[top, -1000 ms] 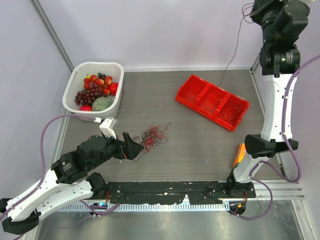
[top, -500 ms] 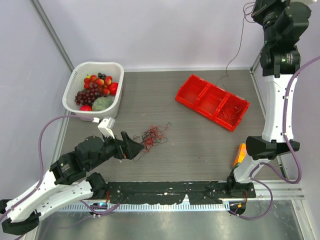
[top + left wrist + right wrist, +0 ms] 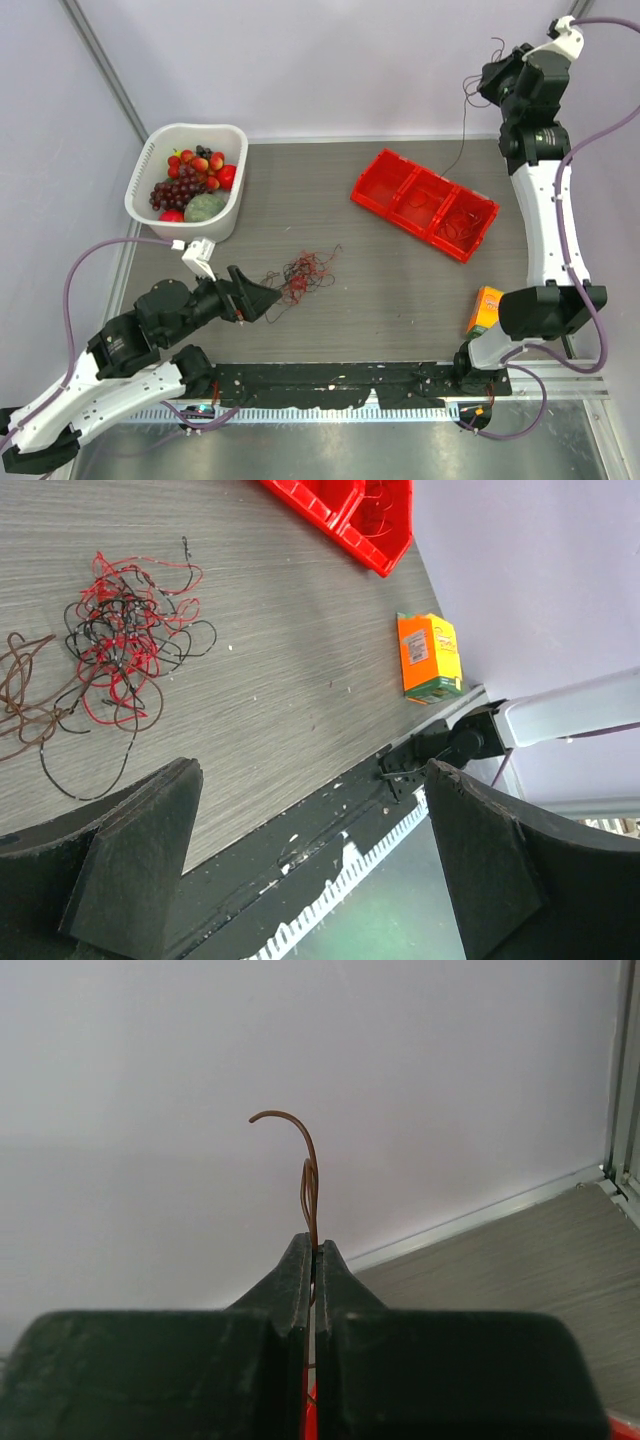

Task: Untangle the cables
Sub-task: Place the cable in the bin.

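The robot's right gripper is to go lower next, toward the left in the top view, over the red bin's middle section. It will let go of the brown wire there, because the wire's loose end reaches that spot.
The cables lie as a small tangle of thin red and black wires on the grey table; they also show in the left wrist view, with a brown strand beside them. My left gripper is open and empty, raised well above the table just left of the tangle. My right gripper is raised at the back right, shut on a thin brown wire. That wire hangs down to the red bin, whose right compartment holds more thin wires.
A white basket of fruit stands at the back left. An orange box lies near the right arm's base and shows in the left wrist view. A black rail runs along the front edge.
My right gripper has come down and left with the brown wire still in it. My left gripper has drawn back a little to the left of the tangle.
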Controlling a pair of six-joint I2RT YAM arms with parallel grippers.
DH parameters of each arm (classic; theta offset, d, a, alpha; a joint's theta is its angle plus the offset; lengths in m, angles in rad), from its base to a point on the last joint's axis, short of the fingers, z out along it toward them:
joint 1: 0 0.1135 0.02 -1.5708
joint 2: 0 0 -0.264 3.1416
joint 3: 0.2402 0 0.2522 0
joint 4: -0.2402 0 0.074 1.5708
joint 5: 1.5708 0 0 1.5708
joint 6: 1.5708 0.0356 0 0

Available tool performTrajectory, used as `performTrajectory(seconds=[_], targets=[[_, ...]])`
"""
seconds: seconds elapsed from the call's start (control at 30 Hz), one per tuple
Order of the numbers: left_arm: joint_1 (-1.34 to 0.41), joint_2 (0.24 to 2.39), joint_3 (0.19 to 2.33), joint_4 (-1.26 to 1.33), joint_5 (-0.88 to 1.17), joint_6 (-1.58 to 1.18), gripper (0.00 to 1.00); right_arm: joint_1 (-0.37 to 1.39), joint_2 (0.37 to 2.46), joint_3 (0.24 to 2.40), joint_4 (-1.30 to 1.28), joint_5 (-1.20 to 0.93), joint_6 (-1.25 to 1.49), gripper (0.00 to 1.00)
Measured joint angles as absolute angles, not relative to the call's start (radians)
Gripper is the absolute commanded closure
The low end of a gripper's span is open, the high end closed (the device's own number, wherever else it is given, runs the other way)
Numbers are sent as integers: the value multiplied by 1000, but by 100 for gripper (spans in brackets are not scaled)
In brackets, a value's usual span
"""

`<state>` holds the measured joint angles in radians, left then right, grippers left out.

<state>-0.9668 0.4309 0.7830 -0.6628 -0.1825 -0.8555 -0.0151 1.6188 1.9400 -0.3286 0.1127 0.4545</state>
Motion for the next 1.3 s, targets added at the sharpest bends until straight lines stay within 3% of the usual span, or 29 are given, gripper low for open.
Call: performTrajectory(seconds=[0.33,0.5,0.63,0.97,1.3], targets=[[-967,387,753,-674,-176,-903,3,-15,1395,1531,-157,76,456,99],[-967,395,745,-679,-163,-914,2,-10,1415,1263,-109,49,471,99],[-967,406,739,-677,-160,-913,2,-2,1504,1166,-114,43,478,99],[-967,452,721,-640,-141,-919,3,50,1624,1259,-163,143,421,99],[-966,412,758,-699,-151,-925,3,38,1725,1694,-155,342,279,99]])
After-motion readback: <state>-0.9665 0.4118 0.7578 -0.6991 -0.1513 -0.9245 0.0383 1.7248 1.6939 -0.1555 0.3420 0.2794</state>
